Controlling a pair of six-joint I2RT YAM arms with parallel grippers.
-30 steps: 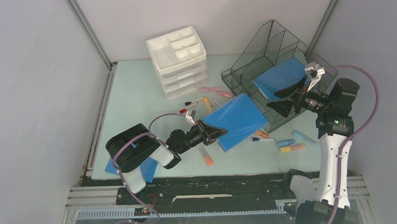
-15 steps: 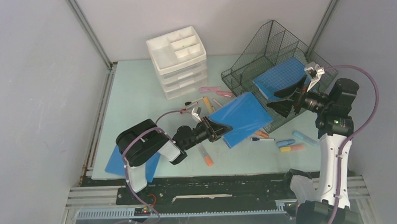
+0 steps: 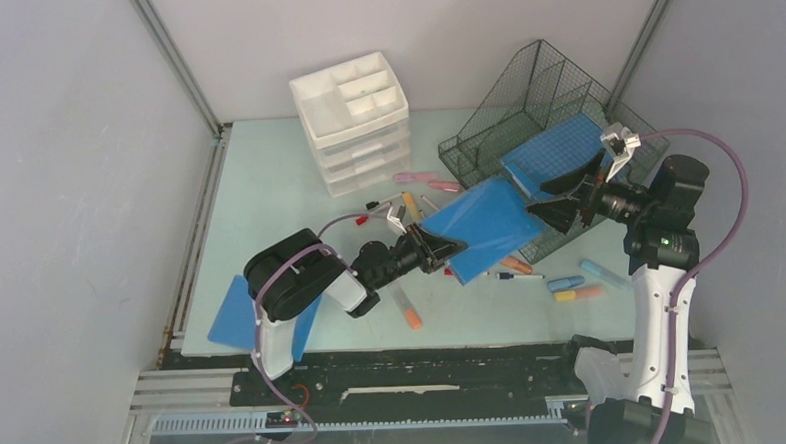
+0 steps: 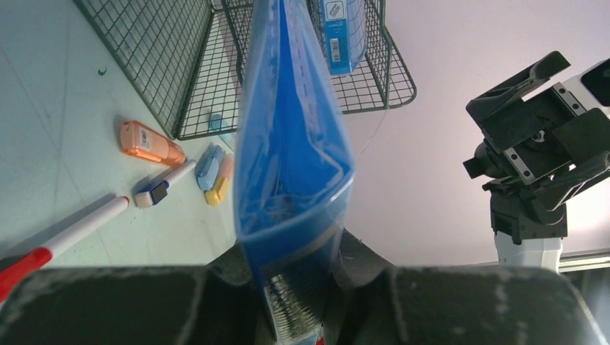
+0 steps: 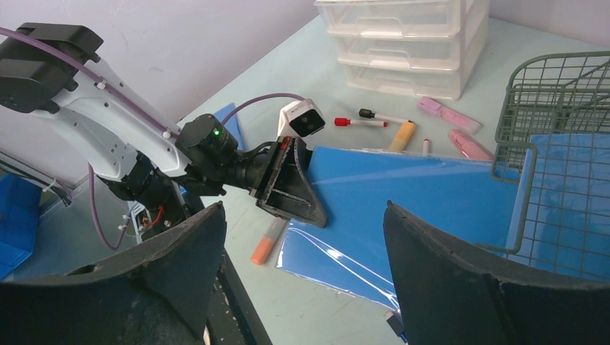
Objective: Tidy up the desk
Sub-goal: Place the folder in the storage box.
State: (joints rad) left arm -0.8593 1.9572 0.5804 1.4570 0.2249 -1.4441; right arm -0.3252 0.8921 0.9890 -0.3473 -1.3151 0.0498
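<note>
The left gripper pushes outward toward the wire-mesh tray and its front rim next, then opens, since most of the blue plastic folder still sticks out.
The desk (image 3: 268,197) is a pale mint-green tabletop. My left gripper (image 3: 438,250) is shut on the near edge of a blue plastic folder (image 3: 489,223) and holds it tilted above the desk. The folder's far edge reaches the front rim of the dark wire-mesh tray (image 3: 524,106). In the left wrist view the folder (image 4: 291,129) stands edge-on between my closed jaws (image 4: 295,287). My right gripper (image 3: 568,199) is open and empty, hovering over the tray's front edge just right of the folder. In the right wrist view its spread gripper (image 5: 302,215) frames the folder (image 5: 417,201).
A second blue folder (image 3: 556,150) lies in the tray. A third (image 3: 235,324) lies at the near left edge. A white drawer unit (image 3: 352,119) stands at the back. Pens and markers lie scattered: pink ones (image 3: 417,178), an orange one (image 3: 410,311), highlighters (image 3: 577,287).
My left arm has carried the blue folder to the right, toward the wire-mesh tray and my right gripper. The right gripper has barely moved and stays open.
</note>
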